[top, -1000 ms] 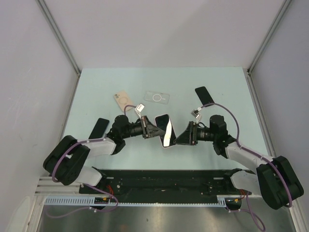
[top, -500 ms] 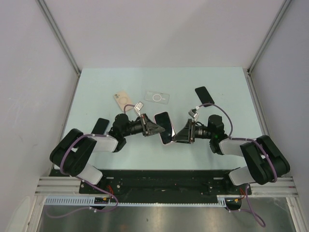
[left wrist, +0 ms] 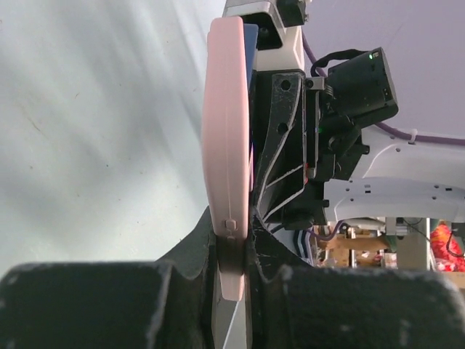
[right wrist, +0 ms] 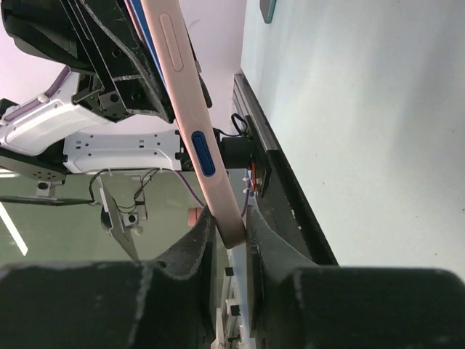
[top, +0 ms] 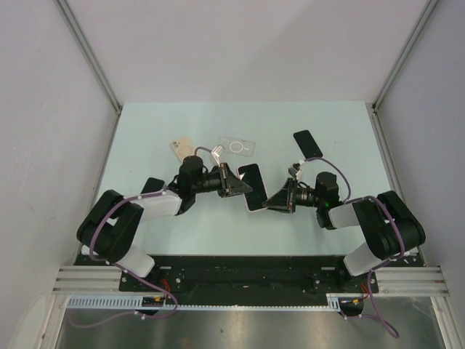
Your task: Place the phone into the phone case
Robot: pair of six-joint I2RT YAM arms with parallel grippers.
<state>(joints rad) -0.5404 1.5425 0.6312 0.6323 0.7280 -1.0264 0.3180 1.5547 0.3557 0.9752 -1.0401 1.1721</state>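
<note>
A blue strip of the phone still sticks out of its pink case, so the robot's right gripper should next take a new hold along the edge and squeeze the phone in, before the left gripper lowers it to the tabletop.
A phone [top: 252, 186] with a dark screen and a pink case rim hangs between my two grippers above the table's middle. My left gripper [top: 237, 186] is shut on its left edge. My right gripper [top: 272, 198] is shut on its lower right corner. In the left wrist view the pink case edge [left wrist: 224, 145] runs upright out of the shut left gripper [left wrist: 231, 270], with a blue strip [left wrist: 249, 45] behind it. In the right wrist view the right gripper [right wrist: 229, 231] pinches the end of the pink edge [right wrist: 182, 87], which has a blue button [right wrist: 203, 154].
On the far half of the pale green table [top: 145, 138] lie a beige case [top: 184, 148], a clear case [top: 237, 147] and a black phone [top: 307, 143]. A black slab [top: 151, 190] lies at the left by the left arm. Grey walls stand on three sides.
Both grippers have carried the phone a little farther from the arm bases, and it has shifted slightly right. Both arms now stretch lower. Both grips have held.
</note>
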